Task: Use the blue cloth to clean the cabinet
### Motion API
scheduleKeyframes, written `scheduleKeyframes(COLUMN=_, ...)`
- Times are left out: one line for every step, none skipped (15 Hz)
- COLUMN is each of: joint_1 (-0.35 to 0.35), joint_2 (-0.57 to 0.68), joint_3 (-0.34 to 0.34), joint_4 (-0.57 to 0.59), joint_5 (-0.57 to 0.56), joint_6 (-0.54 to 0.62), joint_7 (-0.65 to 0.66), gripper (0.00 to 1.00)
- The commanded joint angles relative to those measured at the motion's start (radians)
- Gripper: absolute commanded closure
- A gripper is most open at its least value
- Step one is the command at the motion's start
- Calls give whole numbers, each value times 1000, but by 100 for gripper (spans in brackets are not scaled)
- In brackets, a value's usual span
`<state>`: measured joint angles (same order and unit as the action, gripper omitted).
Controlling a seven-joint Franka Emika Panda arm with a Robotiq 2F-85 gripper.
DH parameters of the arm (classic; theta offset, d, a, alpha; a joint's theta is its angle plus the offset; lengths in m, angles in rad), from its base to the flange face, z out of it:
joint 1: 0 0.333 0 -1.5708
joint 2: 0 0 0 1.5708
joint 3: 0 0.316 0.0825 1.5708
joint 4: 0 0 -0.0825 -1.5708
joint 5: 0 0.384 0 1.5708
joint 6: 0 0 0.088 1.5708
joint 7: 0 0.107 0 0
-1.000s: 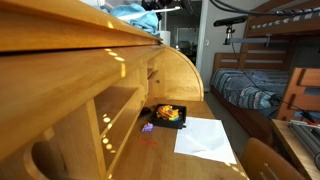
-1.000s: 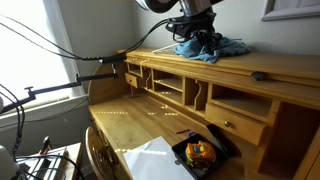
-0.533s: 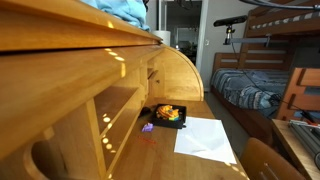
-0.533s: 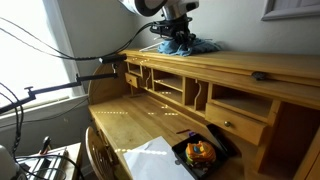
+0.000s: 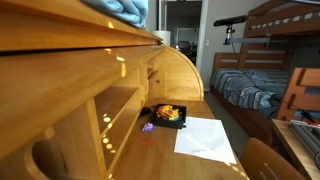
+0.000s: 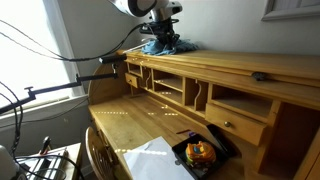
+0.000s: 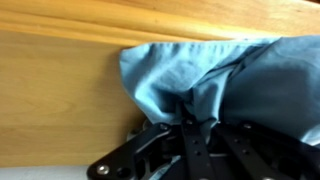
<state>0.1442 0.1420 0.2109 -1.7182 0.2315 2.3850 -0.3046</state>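
My gripper will move the pinched cloth along the cabinet to the wood (image 6: 232,66) beside the small dark object and let go, as that part is bare for wiping.
The blue cloth (image 6: 163,44) lies bunched on the top of the wooden cabinet (image 6: 230,62), near its far end. It also shows in an exterior view (image 5: 120,8) at the top edge and covers the right part of the wrist view (image 7: 190,75). My gripper (image 6: 163,38) presses down on the cloth; in the wrist view its black fingers (image 7: 195,130) are closed with a fold of cloth pinched between them. The cabinet top (image 7: 60,90) is bare wood beside the cloth.
A black tray of colourful objects (image 6: 200,153) and a white paper (image 6: 150,160) lie on the desk surface below. The tray (image 5: 168,115) and paper (image 5: 205,137) show in both exterior views. A bunk bed (image 5: 265,70) stands beyond. A small dark object (image 6: 259,75) lies on the cabinet top.
My gripper has dragged the blue cloth along the cabinet top toward its far end, away from the middle. The cloth is more bunched now.
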Motion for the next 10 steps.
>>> scheduleKeyframes(joint_1=-3, joint_2=54, joint_3=-8, joint_4=41, joint_5=-11, joint_6=-32, joint_7=-17, gripper=98)
scheduleKeyframes(joint_1=-12, joint_2=56, joint_3=-19, joint_4=44, joint_5=-15, joint_6=-20, joint_7=-4, gripper=98)
scheduleKeyframes(joint_1=-23, joint_2=53, joint_3=-33, joint_4=40, joint_5=-16, joint_6=-2, joint_7=13, gripper=98)
scheduleKeyframes(joint_1=-38, joint_2=48, joint_3=-50, joint_4=37, joint_5=-8, joint_6=3, joint_7=33, gripper=98)
scheduleKeyframes(joint_1=-54, joint_2=35, joint_3=-71, joint_4=24, joint_5=-9, joint_6=20, joint_7=56, gripper=98)
scheduleKeyframes(joint_1=-73, joint_2=24, joint_3=-91, joint_4=10, joint_5=2, joint_6=32, joint_7=74, gripper=98)
scheduleKeyframes(joint_1=-94, joint_2=12, joint_3=-113, joint_4=-4, joint_5=6, joint_6=43, joint_7=90, gripper=98)
scheduleKeyframes(joint_1=-116, joint_2=2, joint_3=-133, joint_4=-16, joint_5=19, joint_6=48, joint_7=98, gripper=98)
scheduleKeyframes(joint_1=-141, joint_2=-9, joint_3=-156, joint_4=-25, joint_5=26, joint_6=51, joint_7=106, gripper=98)
scheduleKeyframes(joint_1=-164, joint_2=-16, joint_3=-177, joint_4=-31, joint_5=31, joint_6=56, joint_7=118, gripper=98)
